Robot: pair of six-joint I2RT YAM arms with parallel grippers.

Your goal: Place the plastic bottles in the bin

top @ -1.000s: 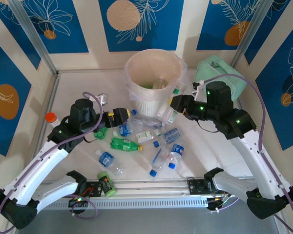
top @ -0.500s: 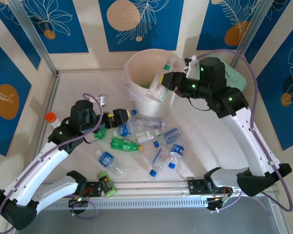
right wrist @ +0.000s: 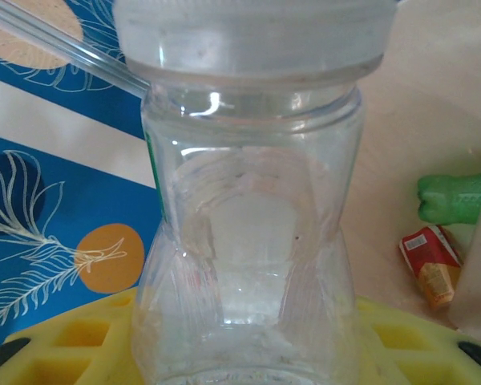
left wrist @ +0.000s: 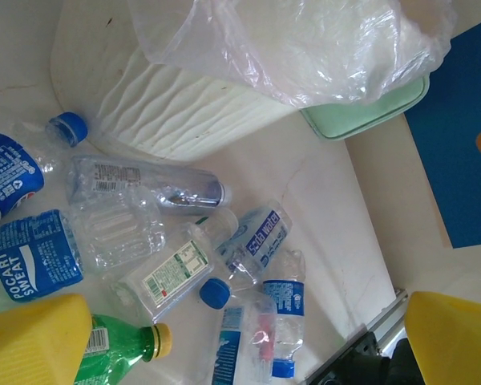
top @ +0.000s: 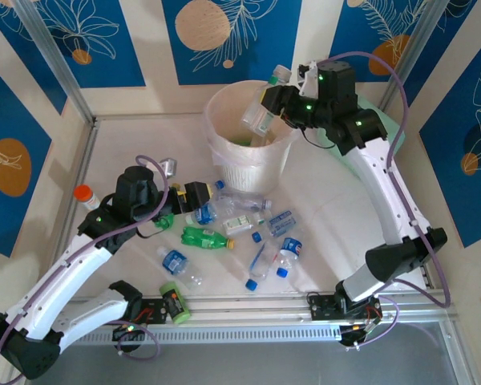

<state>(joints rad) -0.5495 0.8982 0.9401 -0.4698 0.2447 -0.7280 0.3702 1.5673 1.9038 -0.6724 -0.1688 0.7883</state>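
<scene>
Next, my right gripper edges farther over the bin and releases the bottle. The bin's opening (top: 237, 122) lies below and the bottle's lower end already points inside.
My right gripper (top: 271, 99) is shut on a clear plastic bottle (top: 259, 119), held tilted above the far right of the bin (top: 217, 120). In the right wrist view that bottle (right wrist: 248, 233) stands between the yellow fingers (right wrist: 60, 345). My left gripper (top: 197, 195) hangs open just left of the bin's foot, over the loose bottles. Between its yellow fingers (left wrist: 32, 337) lie a green bottle (left wrist: 112, 349), a Pocari Sweat bottle (left wrist: 32, 255), a soda water bottle (left wrist: 263, 235) and a blue-labelled bottle (left wrist: 285, 309). Several more bottles lie on the table, among them a green one (top: 204, 237).
A short green can (top: 172, 303) lies by the front rail and an orange-capped jar (top: 82, 194) stands at the left. A mint-green case (left wrist: 361, 120) sits right of the bin, behind the right arm. The bin's bag (left wrist: 305, 40) hangs over its ribbed wall (left wrist: 168, 120).
The right arm has carried the clear bottle from beside the bin's right foot up to above its rim. The left arm has stayed where it was.
</scene>
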